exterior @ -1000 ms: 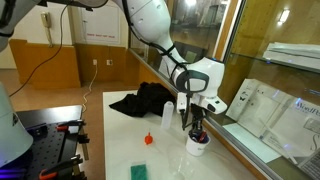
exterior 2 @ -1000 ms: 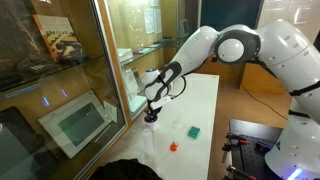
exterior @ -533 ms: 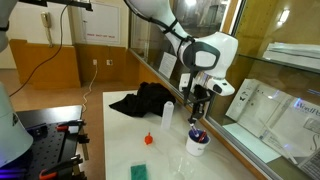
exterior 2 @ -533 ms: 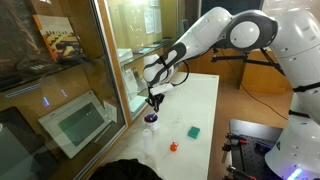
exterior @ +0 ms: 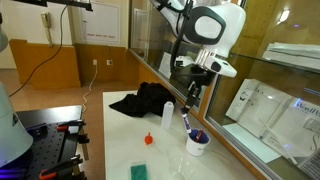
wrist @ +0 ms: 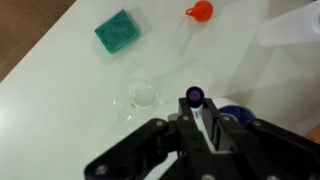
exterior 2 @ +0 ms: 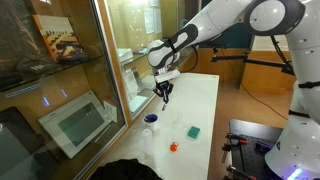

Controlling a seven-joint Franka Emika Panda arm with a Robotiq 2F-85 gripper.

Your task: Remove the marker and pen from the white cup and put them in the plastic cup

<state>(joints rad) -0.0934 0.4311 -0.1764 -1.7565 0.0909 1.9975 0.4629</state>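
My gripper moves to the left in the wrist view next and lowers over the clear plastic cup (wrist: pixel 143 95) to release the marker, since it's clear of the white cup.
My gripper (exterior: pixel 189 100) is shut on the marker (exterior: pixel 184 119), a dark stick with a whitish part that hangs down from the jaws, lifted clear above the white cup (exterior: pixel 197 146). In the wrist view the marker's dark end (wrist: pixel 194 96) pokes out between the fingers (wrist: pixel 200 118). The white cup (wrist: pixel 238 116) lies just right of it and the clear plastic cup (wrist: pixel 143 95) to the left. A small reddish tip, probably the pen (exterior: pixel 199 135), shows in the white cup. The gripper (exterior 2: pixel 165 92) hangs above and beside the white cup (exterior 2: pixel 150 121).
A tall narrow white cylinder (exterior: pixel 168 117) stands next to the white cup. An orange object (exterior: pixel 147 138) and a green sponge (exterior: pixel 140 172) lie on the white table. A black cloth (exterior: pixel 143 100) lies farther back. A glass wall (exterior: pixel 260 90) runs along the table's side.
The gripper has risen from inside the white cup, lifting the marker up out of it. The cup and the other things have stayed put.
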